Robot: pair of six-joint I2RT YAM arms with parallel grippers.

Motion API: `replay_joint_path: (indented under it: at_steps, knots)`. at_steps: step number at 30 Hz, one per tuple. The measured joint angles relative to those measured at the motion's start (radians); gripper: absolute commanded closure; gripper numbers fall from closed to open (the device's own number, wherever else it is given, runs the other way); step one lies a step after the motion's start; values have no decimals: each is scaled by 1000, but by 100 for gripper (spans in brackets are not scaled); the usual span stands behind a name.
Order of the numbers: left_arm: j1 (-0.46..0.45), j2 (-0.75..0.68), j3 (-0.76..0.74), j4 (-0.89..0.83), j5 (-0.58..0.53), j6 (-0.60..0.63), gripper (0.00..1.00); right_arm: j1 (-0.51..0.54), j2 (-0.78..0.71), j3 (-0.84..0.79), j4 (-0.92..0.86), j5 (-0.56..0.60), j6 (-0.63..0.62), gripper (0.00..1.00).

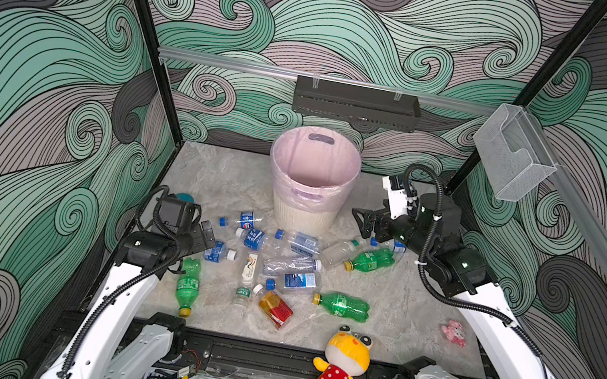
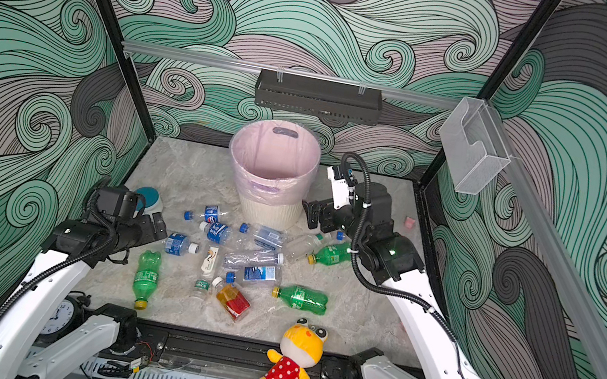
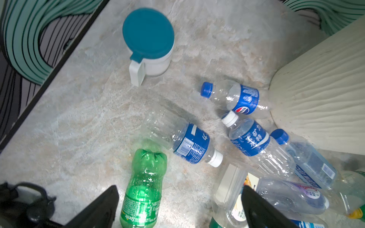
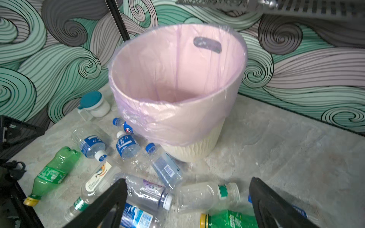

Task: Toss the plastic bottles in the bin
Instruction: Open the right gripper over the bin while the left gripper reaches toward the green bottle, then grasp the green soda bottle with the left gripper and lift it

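Observation:
The green bottle's labelled middle (image 1: 187, 283) (image 3: 141, 210) lies below and back of my left gripper, lengthwise under its finger gap, so the gripper moves down and back astride the label next.
The bin (image 1: 301, 215) (image 2: 266, 211) stands at the back middle of the table, cream and ribbed, with a pink bag over its rim. Several plastic bottles lie in front of it: clear ones with blue labels (image 1: 255, 239), green ones (image 1: 344, 305) (image 2: 147, 277) and an amber one (image 1: 275, 309). My left gripper (image 1: 209, 239) (image 3: 179, 189) hangs open over a green bottle (image 3: 143, 189) and a clear one. My right gripper (image 1: 365, 222) (image 4: 188, 180) stands open and empty just right of the bin (image 4: 177, 122), above a clear bottle (image 4: 205, 195).
A teal-lidded white cup (image 3: 148, 39) (image 1: 186, 198) sits at the back left. A yellow plush toy (image 1: 341, 374) lies on the front rail and a small pink toy (image 1: 454, 332) at the right. A clear box (image 1: 514, 156) and a black shelf (image 1: 357, 104) hang on the walls.

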Motion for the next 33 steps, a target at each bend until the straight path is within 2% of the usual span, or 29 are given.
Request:
replay_joint_path:
  at_steps: [6, 15, 19, 23, 33]
  knots:
    - [-11, 8, -64, -20, -28, -123, 2, -13, -25, -69, 23, 13, 0, 3]
    - [-16, -2, -281, 26, -42, -275, 6, -42, -34, -118, 80, 14, -4, 1]
    - [-17, 22, -353, 80, -45, -295, 8, -58, -38, -118, 90, 6, -4, 1]
    - [-19, 45, -409, 137, -40, -298, 14, -66, -56, -132, 98, 5, -3, 1]
    - [-24, 161, -449, 288, 16, -262, 29, -78, -74, -137, 96, 6, 1, 2]
